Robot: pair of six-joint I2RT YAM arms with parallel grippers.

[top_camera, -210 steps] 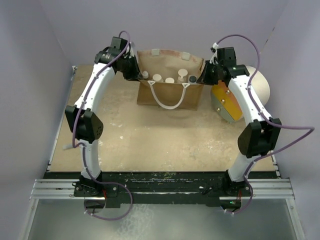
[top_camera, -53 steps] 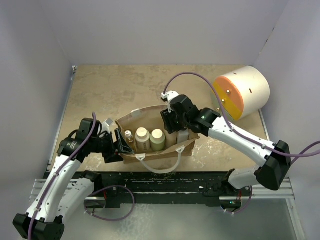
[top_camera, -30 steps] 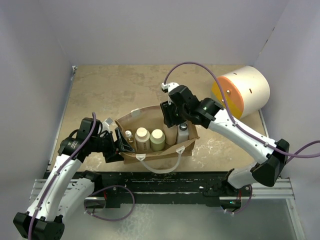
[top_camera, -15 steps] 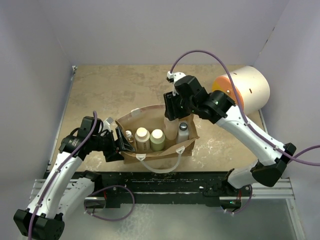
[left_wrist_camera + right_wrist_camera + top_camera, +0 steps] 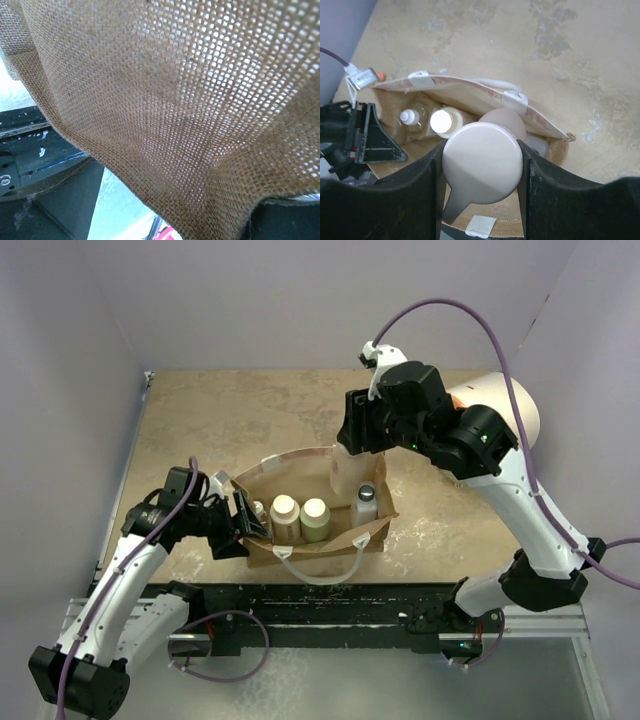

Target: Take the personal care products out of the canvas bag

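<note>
The pump bottle will go outward over the bag's far rim next, lifted by my right gripper. The gripper will then lower it onto the bare table outward of the bag's cylinder-side corner and let it go.
The canvas bag (image 5: 320, 545) stands open near the table's front edge. My right gripper (image 5: 362, 435) is shut on the round head of the tall beige pump bottle (image 5: 345, 475), holding it raised with its base still at the bag's mouth. The right wrist view shows that head (image 5: 482, 162) between the gripper's (image 5: 482, 167) two fingers, above the bag (image 5: 470, 95). Inside stand a small white-capped bottle (image 5: 258, 508), a cream wide-capped one (image 5: 285, 508), an olive-green one (image 5: 315, 512) and a white black-capped one (image 5: 366, 498). My left gripper (image 5: 245, 522) is open astride the bag's left wall; canvas (image 5: 175, 100) fills its view.
A large white, orange and yellow cylinder (image 5: 520, 405) lies on its side at the back right, partly behind my right arm. The bag's white rope handle (image 5: 320, 578) hangs over its front toward the black base rail (image 5: 330, 605). Purple walls close in the table on three sides.
My right gripper has risen and moved back and to the right, lifting the pump bottle up out of the bag. The left gripper and the bag had come forward before that.
</note>
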